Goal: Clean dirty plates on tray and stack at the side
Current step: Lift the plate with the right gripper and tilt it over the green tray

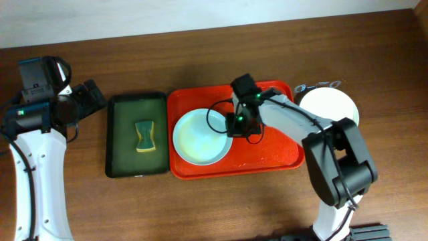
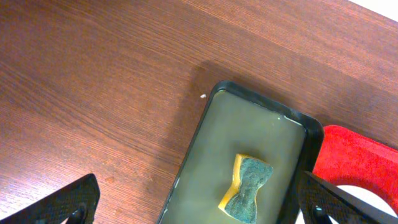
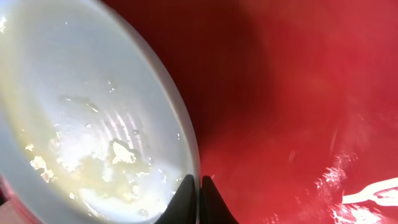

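Observation:
My right gripper lifts toward the sponge next, crosses down to the white plate on its right in the overhead view, and releases, as smears remain.
A pale-mint plate [image 1: 198, 138] with wet yellowish smears lies on the left part of the red tray [image 1: 267, 157]. My right gripper [image 1: 235, 122] is shut on that plate's right rim; in the right wrist view the fingers [image 3: 199, 186] pinch the rim of the plate [image 3: 81, 118] over the tray [image 3: 292, 93]. A white plate [image 1: 332, 104] lies on the table right of the tray. My left gripper [image 2: 193, 208] is open and empty, above the table left of the green tray.
A dark green tray [image 1: 136, 134] left of the red tray holds a yellow-green sponge [image 1: 145, 136]; both show in the left wrist view, tray [image 2: 205, 149] and sponge [image 2: 245, 188]. Wet streaks lie on the red tray's right part.

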Controlling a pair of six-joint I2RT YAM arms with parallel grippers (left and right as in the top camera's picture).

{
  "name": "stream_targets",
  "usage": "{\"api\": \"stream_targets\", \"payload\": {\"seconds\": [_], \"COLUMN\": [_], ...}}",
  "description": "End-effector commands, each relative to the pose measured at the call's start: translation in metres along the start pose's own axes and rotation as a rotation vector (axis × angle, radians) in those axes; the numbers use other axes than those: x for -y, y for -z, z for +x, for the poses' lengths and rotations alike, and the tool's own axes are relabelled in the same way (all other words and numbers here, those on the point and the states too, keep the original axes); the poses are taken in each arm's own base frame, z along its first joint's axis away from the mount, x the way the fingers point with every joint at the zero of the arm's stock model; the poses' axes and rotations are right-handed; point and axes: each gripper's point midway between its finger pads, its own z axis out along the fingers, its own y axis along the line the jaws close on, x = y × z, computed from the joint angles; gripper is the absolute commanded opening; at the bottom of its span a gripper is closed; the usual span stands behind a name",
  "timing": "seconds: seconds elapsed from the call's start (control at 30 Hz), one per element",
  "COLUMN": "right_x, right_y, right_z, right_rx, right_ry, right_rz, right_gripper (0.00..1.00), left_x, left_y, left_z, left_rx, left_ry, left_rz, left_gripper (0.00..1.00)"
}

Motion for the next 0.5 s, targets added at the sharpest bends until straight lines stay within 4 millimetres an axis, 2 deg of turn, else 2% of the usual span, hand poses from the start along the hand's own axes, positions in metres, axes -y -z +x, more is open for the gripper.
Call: {"api": "stream_targets", "payload": {"seconds": [0.0, 0.07, 0.13, 0.2, 0.33, 0.47], "right_x": [-0.025, -0.025, -0.037, -0.047, -0.099, -0.146], "right_y": [0.060, 0.084, 0.097, 0.101, 0.092, 0.096], "right_z": [-0.022, -0.026, -0.034, -0.045, -0.071, -0.072], "right_rx": [0.053, 0.071, 0.098, 0.161, 0.406, 0.669], "right_ry": [-0.021, -0.037, -0.033, -0.060, -0.003, 0.159], "right_rz": [-0.193, -0.187, -0.190, -0.129, -0.025, 0.157], "right_gripper": [0.04, 0.04, 0.04, 0.04, 0.04, 0.04], "left_x": [-0.002, -0.002, -0.002, -0.002, -0.002, -0.002], "left_y": [0.001, 0.001, 0.001, 0.001, 0.001, 0.001], "left_z": [-0.002, -0.002, -0.002, -0.002, -0.002, -0.002], "left_rx": [0.005, 0.005, 0.005, 0.005, 0.005, 0.005], "left_ry": [0.017, 0.017, 0.017, 0.017, 0.017, 0.017], "left_rz": [-0.005, -0.005, -0.005, -0.005, -0.005, -0.005], "left_gripper": [1.00, 0.99, 0.99, 0.99, 0.99, 0.99]}}
